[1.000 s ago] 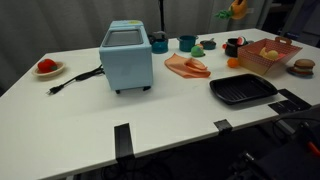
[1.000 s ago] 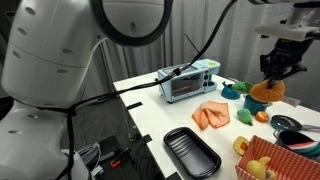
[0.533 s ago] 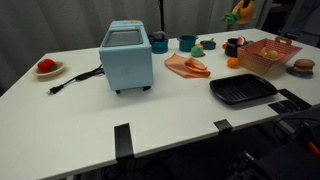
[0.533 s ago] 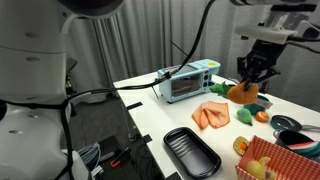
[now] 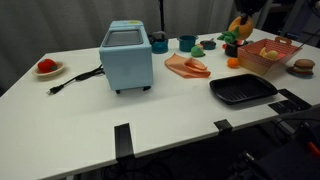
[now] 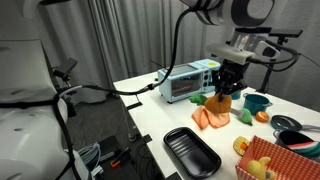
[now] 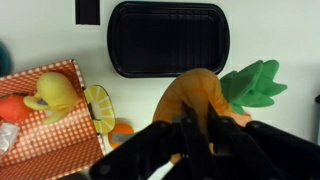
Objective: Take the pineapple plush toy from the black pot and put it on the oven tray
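The tray is empty, so my gripper needs to carry the pineapple plush toy (image 7: pixel 200 92) back and down onto the middle of the black oven tray (image 7: pixel 168 40) and then let go of it.
My gripper (image 6: pixel 228 88) is shut on the pineapple plush toy (image 6: pixel 224 100), an orange body with green leaves, and holds it in the air above the table. In the wrist view the toy (image 7: pixel 200 92) fills the space between the jaws (image 7: pixel 196 128), with its leaves (image 7: pixel 250 85) to the right. The black oven tray (image 7: pixel 168 38) lies empty just beyond the toy. It also shows in both exterior views (image 5: pixel 243 90) (image 6: pixel 190 150). The gripper (image 5: pixel 240 25) hangs over the table's far right part. A black pot (image 6: pixel 284 139) stands behind the gripper.
A blue toaster oven (image 5: pixel 127 55) (image 6: pixel 188 82) stands mid-table. An orange cloth (image 5: pixel 187 66) lies beside it. A red checked basket with toy food (image 5: pixel 268 55) (image 7: pixel 40 110) sits near the tray. A teal kettle, a small teal pot and a plate with a red item (image 5: pixel 46 67) stand farther off.
My gripper has come down and moved across the table with the pineapple plush toy in it, away from the pot. Nothing else has moved.
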Motion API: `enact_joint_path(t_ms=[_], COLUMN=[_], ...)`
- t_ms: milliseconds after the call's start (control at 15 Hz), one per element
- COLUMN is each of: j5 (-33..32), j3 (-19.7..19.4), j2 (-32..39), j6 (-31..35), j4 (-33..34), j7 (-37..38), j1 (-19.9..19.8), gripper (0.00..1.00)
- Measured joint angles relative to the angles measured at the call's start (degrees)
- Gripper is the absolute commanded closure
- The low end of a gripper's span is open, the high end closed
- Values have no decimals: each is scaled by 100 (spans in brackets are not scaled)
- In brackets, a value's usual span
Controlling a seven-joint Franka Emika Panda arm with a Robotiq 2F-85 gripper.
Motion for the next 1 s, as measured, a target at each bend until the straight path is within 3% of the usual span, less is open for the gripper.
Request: enact_joint_path(t_ms=[667,1000], j5=[-404,-622], j3=[-42,-43], j2=[-1374,-1540], j6=[2258,3387], j4=[-3270,-4117], j7=[36,385], j1=[405,458], gripper=[97,97])
